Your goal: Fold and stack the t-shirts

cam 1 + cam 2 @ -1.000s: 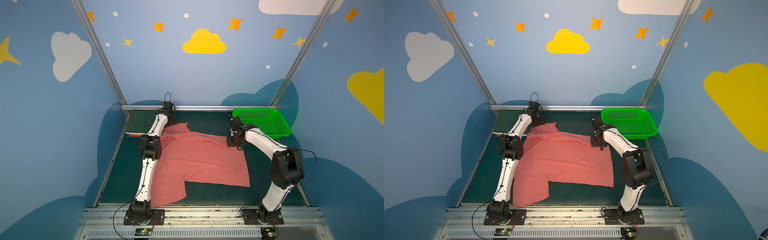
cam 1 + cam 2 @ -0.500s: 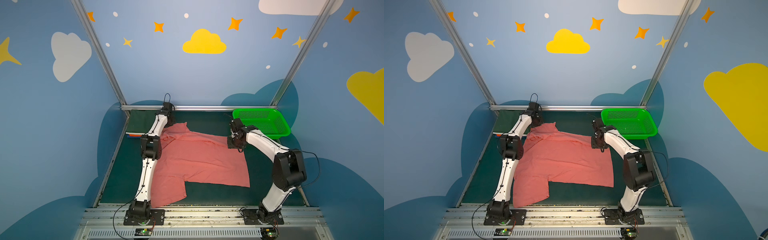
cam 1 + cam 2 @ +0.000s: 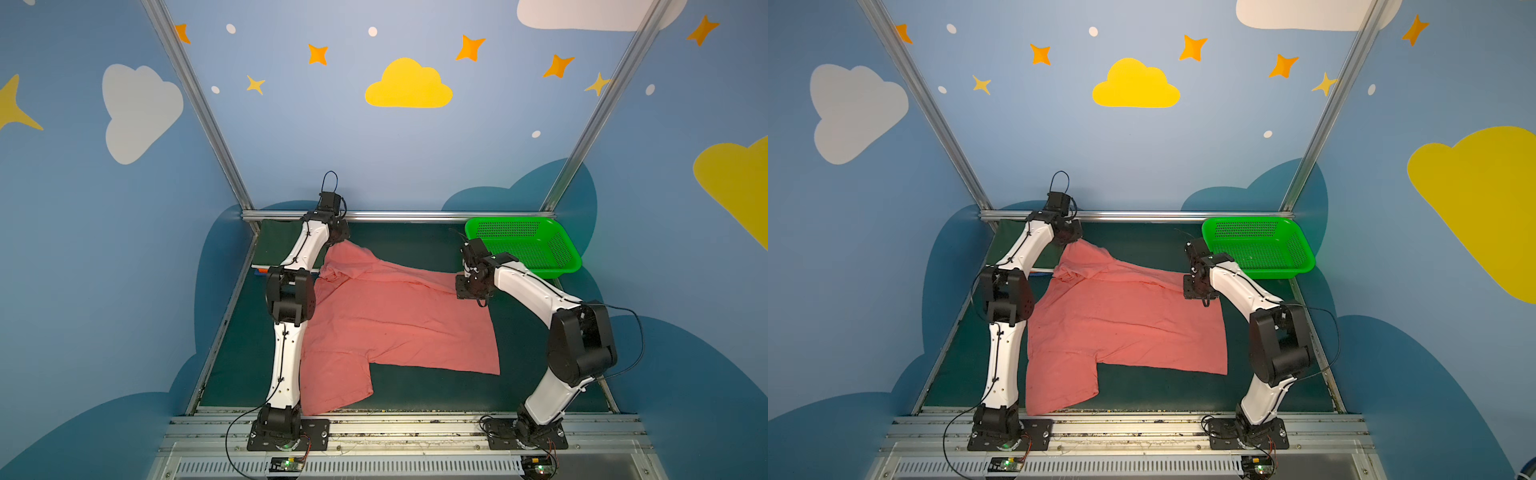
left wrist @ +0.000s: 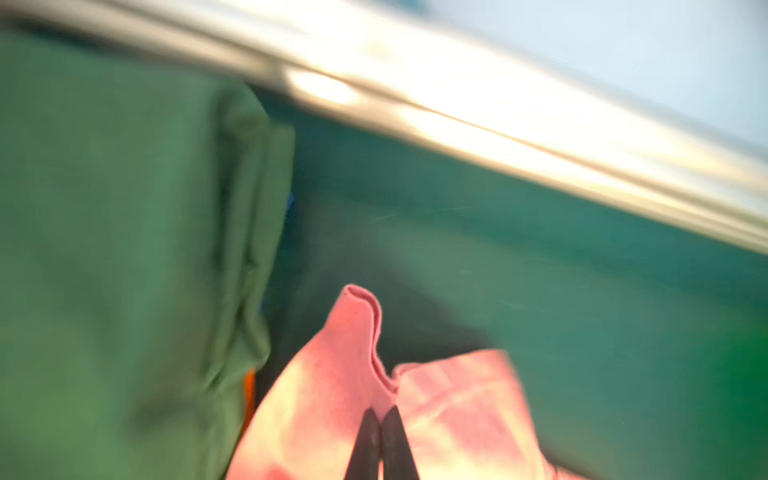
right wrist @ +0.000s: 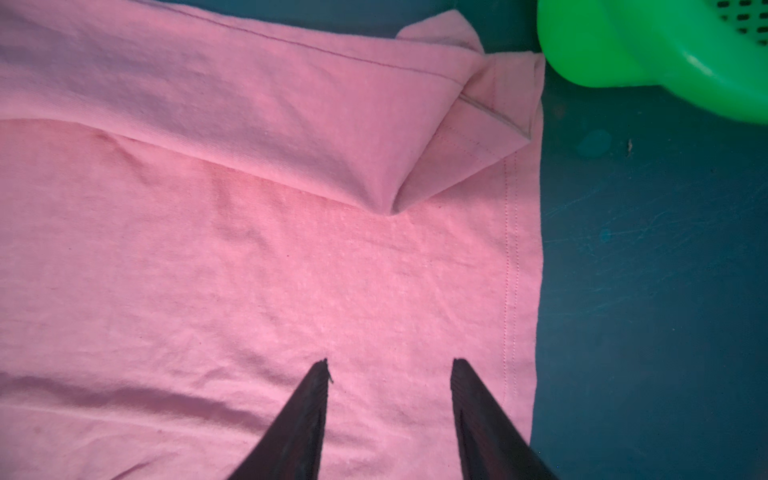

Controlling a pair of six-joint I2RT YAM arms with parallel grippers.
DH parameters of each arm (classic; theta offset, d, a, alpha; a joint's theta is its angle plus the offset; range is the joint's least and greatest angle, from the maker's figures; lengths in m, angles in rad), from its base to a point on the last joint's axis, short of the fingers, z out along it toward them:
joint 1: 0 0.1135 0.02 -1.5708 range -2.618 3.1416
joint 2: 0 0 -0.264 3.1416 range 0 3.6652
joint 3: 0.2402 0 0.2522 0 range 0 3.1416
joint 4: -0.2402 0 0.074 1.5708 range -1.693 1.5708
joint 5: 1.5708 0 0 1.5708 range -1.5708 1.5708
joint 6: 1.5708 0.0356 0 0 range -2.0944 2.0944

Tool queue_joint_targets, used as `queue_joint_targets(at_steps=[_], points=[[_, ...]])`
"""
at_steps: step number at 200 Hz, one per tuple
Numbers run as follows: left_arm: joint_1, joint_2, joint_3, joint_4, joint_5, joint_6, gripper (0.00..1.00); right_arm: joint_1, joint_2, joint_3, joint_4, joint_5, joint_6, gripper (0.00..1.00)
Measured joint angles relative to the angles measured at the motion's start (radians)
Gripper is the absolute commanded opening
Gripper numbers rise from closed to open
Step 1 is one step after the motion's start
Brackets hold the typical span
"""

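The t-shirt's corner sticks out toward the bar, so my left gripper will next carry that corner back over the t-shirt's spread body and let it go.
The salmon-pink t-shirt [image 3: 395,324] [image 3: 1125,324] lies spread on the dark green mat, its far edge folded over. My left gripper [image 4: 381,411] is shut on the shirt's far left corner [image 4: 332,374] and sits at the back left [image 3: 337,242] in a top view. The right gripper [image 5: 388,363] hovers open over the shirt's far right corner [image 5: 478,124], beside the basket; both top views show it [image 3: 471,286] [image 3: 1198,286]. A folded dark green t-shirt [image 3: 276,247] [image 4: 124,249] tops a stack at the back left, with orange [image 4: 248,395] and blue edges peeking out beneath.
A green perforated basket [image 3: 511,220] [image 3: 1246,220] [image 5: 623,50] stands at the back right, close to the right gripper. A metal rail [image 3: 395,215] [image 4: 498,124] runs along the mat's far edge, just behind the left gripper.
The left gripper has closed on the shirt's far left corner. The right arm has shifted only slightly and its jaws stay apart.
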Motion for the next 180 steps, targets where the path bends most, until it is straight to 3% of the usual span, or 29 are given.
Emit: queue_joint_targets(at_steps=[45, 92, 180], points=[[-0.035, -0.322, -0.389, 0.101, -0.027, 0.019, 0.05, -0.006, -0.043, -0.023, 0.004, -0.013, 0.000, 0.49], [-0.102, -0.558, -0.805, 0.172, -0.062, 0.007, 0.05, -0.005, -0.104, -0.068, 0.018, -0.046, 0.000, 0.49], [-0.253, -0.921, -1.260, 0.237, -0.162, -0.127, 0.05, 0.024, -0.177, -0.158, 0.043, -0.100, 0.008, 0.48]])
